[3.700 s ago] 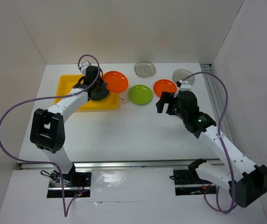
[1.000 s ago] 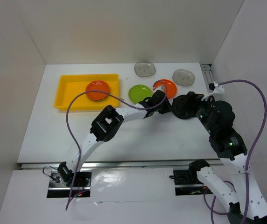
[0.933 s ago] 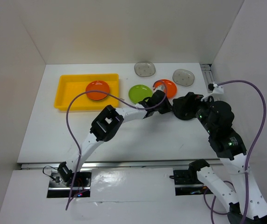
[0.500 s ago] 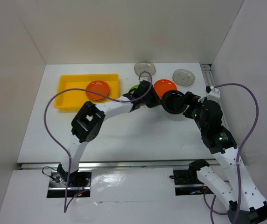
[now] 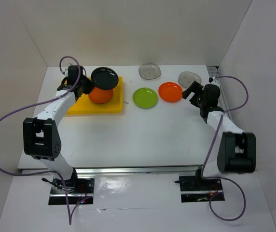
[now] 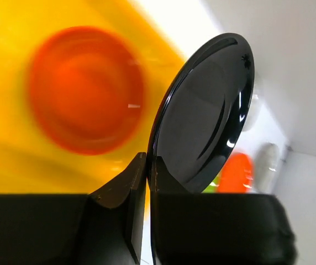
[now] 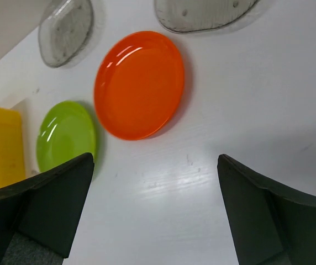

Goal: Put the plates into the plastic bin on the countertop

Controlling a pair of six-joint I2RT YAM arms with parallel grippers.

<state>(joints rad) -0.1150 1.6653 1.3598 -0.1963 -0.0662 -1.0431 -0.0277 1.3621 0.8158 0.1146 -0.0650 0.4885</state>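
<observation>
Next, my left gripper lowers the black plate [image 5: 104, 77], still held high, onto the orange plate in the bin below the gripper and releases it.
My left gripper [image 5: 90, 83] is shut on the rim of a black plate [image 5: 104, 77], holding it above the back right part of the yellow plastic bin [image 5: 77, 107]. In the left wrist view the black plate [image 6: 207, 110] stands on edge, pinched between the jaws of the left gripper [image 6: 148, 165]. An orange plate [image 5: 101, 95] lies in the bin. On the white countertop [image 5: 143, 130] lie a green plate [image 5: 145, 98], an orange plate [image 5: 170, 92] and two clear plates [image 5: 149, 71] [image 5: 188, 77]. My right gripper [image 5: 190, 91] is open and empty just right of the orange plate [image 7: 140, 84].
White walls bound the countertop at the back and on both sides. The right arm partly covers the right clear plate [image 7: 202, 12]. The green plate [image 7: 66, 137] and a corner of the bin [image 7: 0, 143] show in the right wrist view. Purple cables loop from both arms.
The left arm has swung from the middle of the countertop to over the bin, carrying the black plate. The right arm has folded in from the far right, its gripper moving toward the back and now open.
</observation>
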